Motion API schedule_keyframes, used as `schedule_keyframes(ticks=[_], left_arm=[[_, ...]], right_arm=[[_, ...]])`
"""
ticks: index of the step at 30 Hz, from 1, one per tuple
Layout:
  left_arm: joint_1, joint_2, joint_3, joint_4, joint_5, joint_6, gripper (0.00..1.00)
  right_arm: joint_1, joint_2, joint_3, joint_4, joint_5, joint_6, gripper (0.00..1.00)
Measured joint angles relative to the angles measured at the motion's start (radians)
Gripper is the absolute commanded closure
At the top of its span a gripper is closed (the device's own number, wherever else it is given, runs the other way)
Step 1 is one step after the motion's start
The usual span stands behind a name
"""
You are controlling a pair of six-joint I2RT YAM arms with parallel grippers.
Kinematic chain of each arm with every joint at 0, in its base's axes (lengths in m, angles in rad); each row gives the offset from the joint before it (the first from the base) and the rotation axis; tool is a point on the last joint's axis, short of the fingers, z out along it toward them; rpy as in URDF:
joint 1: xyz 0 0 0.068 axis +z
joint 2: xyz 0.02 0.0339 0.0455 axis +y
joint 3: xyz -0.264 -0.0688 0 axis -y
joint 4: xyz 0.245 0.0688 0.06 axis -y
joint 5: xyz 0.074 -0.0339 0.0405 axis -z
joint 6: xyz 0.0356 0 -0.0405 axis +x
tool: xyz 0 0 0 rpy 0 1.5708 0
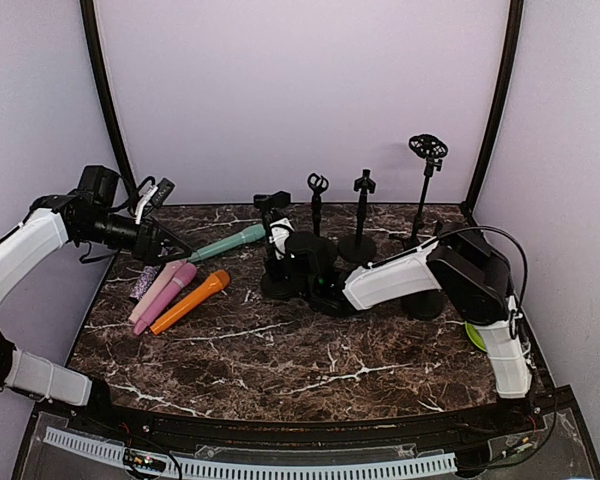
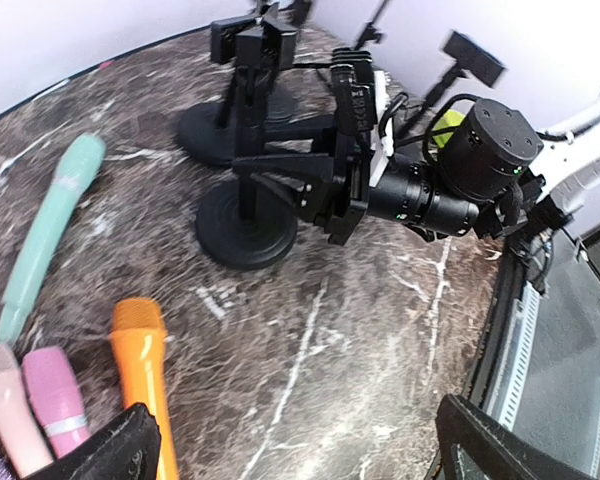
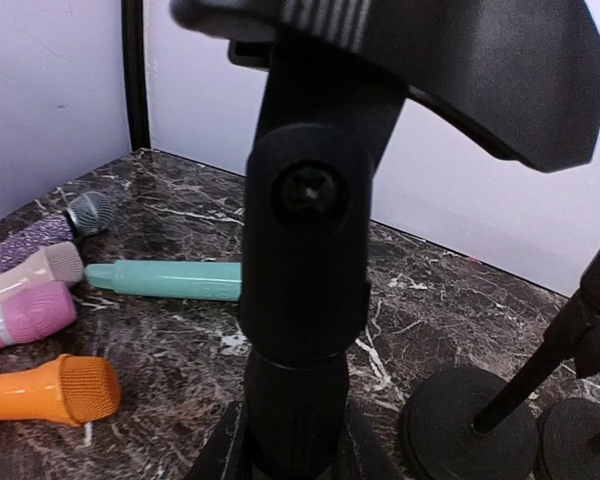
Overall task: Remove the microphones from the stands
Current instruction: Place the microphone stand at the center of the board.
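Observation:
I will next move the stand in my right gripper outward toward the teal microphone's near end and then open off the post (image 3: 302, 300), because the clip (image 3: 480, 60) is already empty.
A black microphone stand (image 1: 278, 262) stands mid-table, its clip (image 3: 480, 60) empty. My right gripper (image 1: 316, 284) is shut on the stand's post (image 3: 302, 300), just under the clip, with a finger on each side (image 3: 218, 448). The teal microphone (image 1: 230, 241) lies flat on the table left of the stand, also seen in the left wrist view (image 2: 45, 235) and right wrist view (image 3: 165, 280). My left gripper (image 1: 170, 247) hovers by the teal microphone's tail end. It is open and empty (image 2: 295, 435), with bare marble between its fingers.
An orange microphone (image 1: 190, 300), two pink ones (image 1: 163, 285) and a glittery purple one (image 1: 144, 281) lie at the left. Three more black stands (image 1: 317, 215) (image 1: 361, 225) (image 1: 424, 190) stand at the back. A green object (image 1: 475, 336) sits by the right arm.

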Motion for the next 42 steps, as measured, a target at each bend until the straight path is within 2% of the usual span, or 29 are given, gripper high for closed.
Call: schedule_keyframes(ticks=[5,10,12,16,22,24,26,27,33,38,42], left_arm=[[0.064,0.071,0.049,-0.016,-0.029,0.005,0.01],[0.078,0.082,0.056,-0.013,-0.032,0.008,0.01],[0.078,0.082,0.06,-0.009,-0.034,0.008,0.01],[0.079,0.082,0.065,0.004,-0.045,0.013,0.01],[0.107,0.082,0.065,0.022,-0.068,0.008,0.01],[0.119,0.082,0.065,0.031,-0.074,0.004,0.01],[0.133,0.079,0.065,0.037,-0.076,0.002,0.01],[0.139,0.077,0.065,0.041,-0.076,0.001,0.01],[0.206,0.04,0.065,0.082,-0.071,-0.018,0.01],[0.256,-0.002,0.028,0.184,-0.072,-0.053,0.01],[0.269,-0.027,-0.07,0.318,-0.108,-0.082,0.01]], right_arm=[[-0.036,0.134,0.16,0.009,0.011,-0.029,1.0],[-0.055,0.203,0.288,0.038,0.017,-0.036,1.0],[-0.059,0.234,0.33,0.054,0.02,-0.04,0.92],[-0.063,0.28,0.361,0.063,0.021,-0.04,0.81],[-0.063,0.287,0.325,0.079,0.02,-0.013,0.48],[-0.063,0.273,0.293,0.088,0.021,0.002,0.32],[-0.063,0.255,0.261,0.089,0.021,0.02,0.04],[-0.063,0.243,0.243,0.087,0.022,0.029,0.01],[-0.055,0.084,0.069,0.041,0.021,0.082,0.0],[-0.023,-0.188,-0.175,-0.005,0.029,0.144,0.0],[0.011,-0.398,-0.354,-0.028,0.051,0.179,0.0]])
